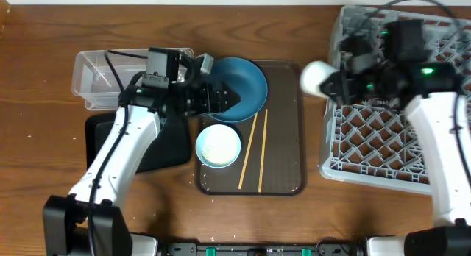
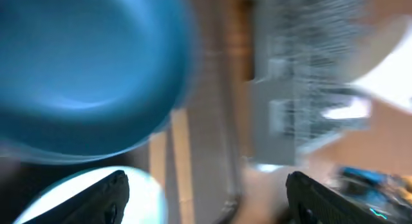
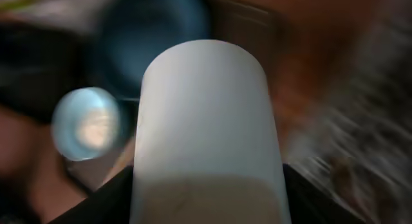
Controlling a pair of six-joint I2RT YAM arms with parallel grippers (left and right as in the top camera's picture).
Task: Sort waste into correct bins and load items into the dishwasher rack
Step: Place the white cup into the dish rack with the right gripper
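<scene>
I should bring my right gripper back, down and to the right in the overhead view to the near part of the rack, because the cup [image 1: 316,77] is still outside it.
A large blue bowl [image 1: 246,83] and a smaller white bowl [image 1: 218,146] with rice grains sit on the brown serving tray [image 1: 283,138], with two wooden chopsticks [image 1: 254,149] beside them. My left gripper [image 1: 234,99] is open and empty, over the blue bowl's near rim; its view is blurred and shows the blue bowl [image 2: 84,63] and white bowl [image 2: 58,198]. My right gripper [image 1: 327,83] is shut on a white cup [image 1: 316,77], held just left of the grey dishwasher rack [image 1: 390,131]. The cup [image 3: 206,134] fills the middle of the right wrist view. Napkin and wrapper are out of view.
A clear plastic tub [image 1: 103,76] stands at the back left, with a black tray [image 1: 169,146] in front of it, partly under my left arm. The rack takes up the right side of the wooden table.
</scene>
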